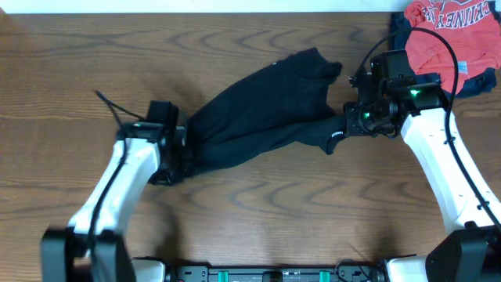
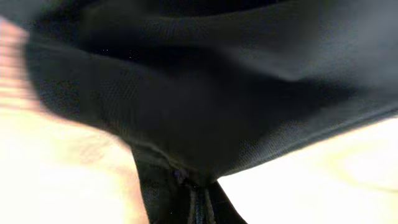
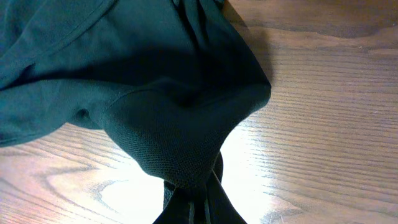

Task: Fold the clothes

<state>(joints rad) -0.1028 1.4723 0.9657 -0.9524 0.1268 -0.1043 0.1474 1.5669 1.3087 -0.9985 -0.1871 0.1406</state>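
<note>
The black fabric (image 2: 205, 93) is gathered up at my left gripper's fingers. Next, my left gripper comes down toward the bare wood below it and opens to release the fabric's end.
The black garment (image 1: 262, 110) lies bunched and stretched across the middle of the wooden table. My left gripper (image 1: 178, 150) is shut on its left end, and the black fabric (image 2: 205, 93) fills the left wrist view down to the fingers (image 2: 198, 202). My right gripper (image 1: 348, 119) is shut on its right end. In the right wrist view the dark fabric (image 3: 155, 93) drapes from the fingers (image 3: 198, 208) and hangs a little above the table. A small white mark (image 1: 335, 135) shows on the fabric near the right gripper.
A red shirt with white lettering (image 1: 450, 35) lies on a navy garment (image 1: 401, 23) at the back right corner, just behind the right arm. Bare wood table (image 1: 258, 211) shows in front of the black garment.
</note>
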